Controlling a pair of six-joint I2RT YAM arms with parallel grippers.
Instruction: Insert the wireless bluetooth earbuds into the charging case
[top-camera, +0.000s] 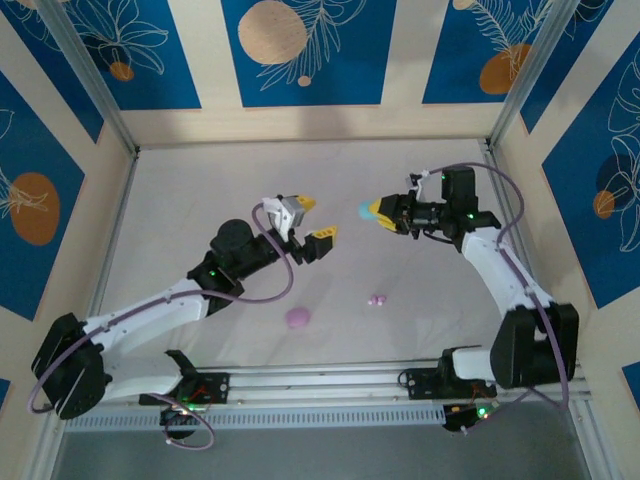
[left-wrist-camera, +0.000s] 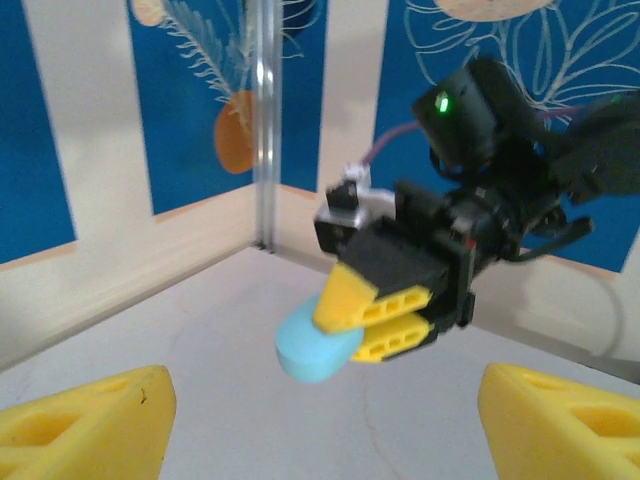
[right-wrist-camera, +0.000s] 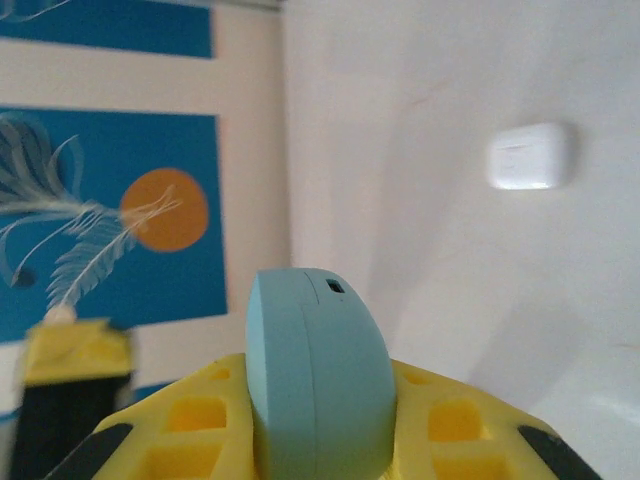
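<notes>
The robot's right gripper will next tilt down and lower to the bare tabletop (top-camera: 347, 245) beside the white case, which is below it, to let go of the teal case.
My right gripper (top-camera: 378, 211) is raised over the middle of the table, shut on a teal pebble-shaped charging case (top-camera: 365, 210). In the right wrist view the case (right-wrist-camera: 315, 370) stands on edge between the yellow fingers (right-wrist-camera: 455, 425), its lid closed and its port facing up. My left gripper (top-camera: 312, 221) faces it from the left, open and holding nothing. In the left wrist view its fingertips (left-wrist-camera: 90, 420) frame the teal case (left-wrist-camera: 312, 348) and the right gripper (left-wrist-camera: 350, 322), a short way apart from them. A pair of tiny pink earbuds (top-camera: 377, 299) lies on the table.
A closed pink case (top-camera: 298, 318) rests on the table near the front, left of the pink earbuds. A closed white case (right-wrist-camera: 530, 155) lies on the white surface beyond the right gripper. Patterned blue and cream walls (top-camera: 300, 50) enclose the table.
</notes>
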